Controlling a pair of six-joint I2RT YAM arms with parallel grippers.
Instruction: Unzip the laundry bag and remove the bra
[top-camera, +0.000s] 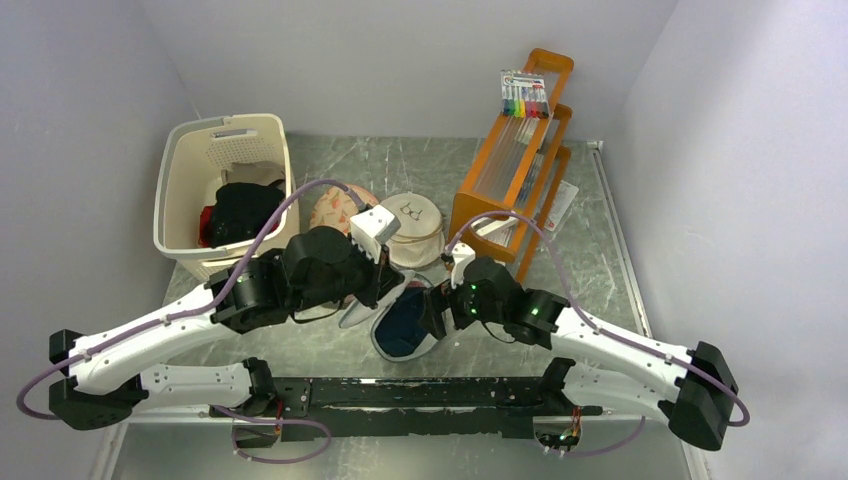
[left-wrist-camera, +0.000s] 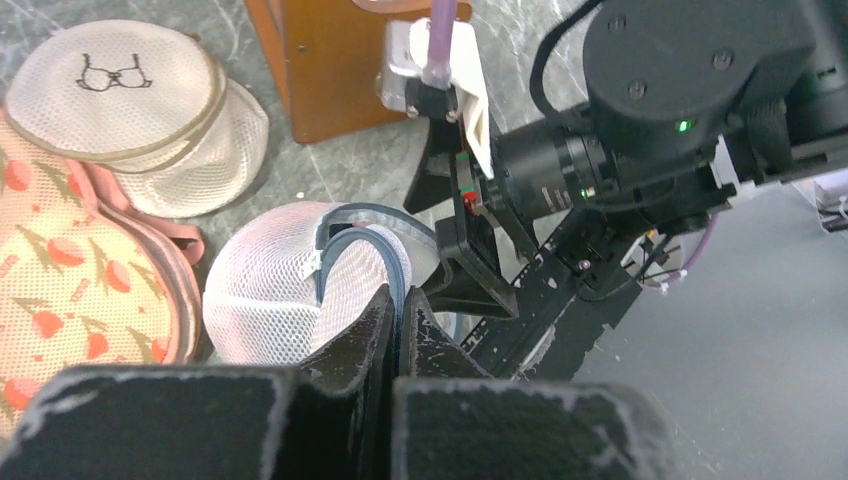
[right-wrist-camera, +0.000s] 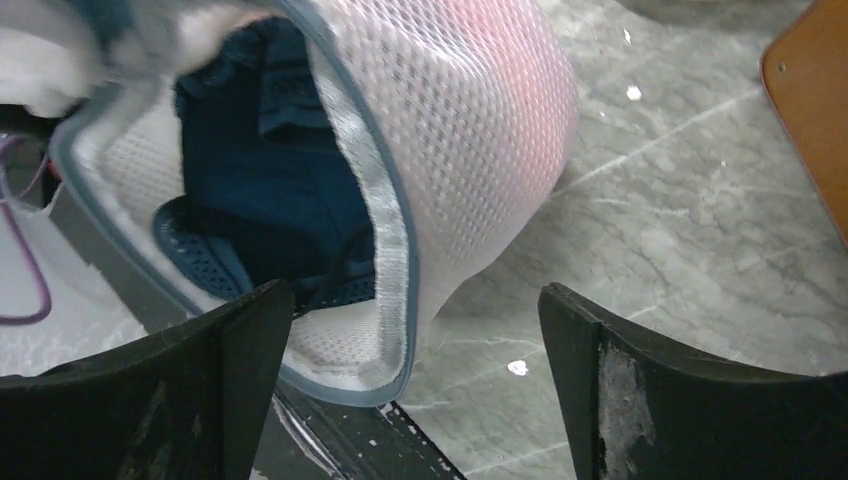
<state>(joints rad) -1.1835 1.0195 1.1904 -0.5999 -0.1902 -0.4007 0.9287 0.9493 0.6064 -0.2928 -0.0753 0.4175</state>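
My left gripper holds the laundry bag's flap. Next I need to fold it off the bra, outward and to the left in the top view, toward the peach patterned bag, and let it go.
The white mesh laundry bag lies open between my two arms at the table's front. Its grey-lavender zipper rim gapes and a dark navy bra shows inside; it also shows in the top view. My left gripper is shut on the bag's rim, holding one flap up beside the white mesh dome. My right gripper is open and empty, with its fingers on either side of the rim's lower edge, right in front of the bag's opening.
A beige round bag with a glasses print and a peach patterned bag lie just behind. A cream laundry basket stands at the back left. An orange rack stands at the back right. A black rail runs along the front edge.
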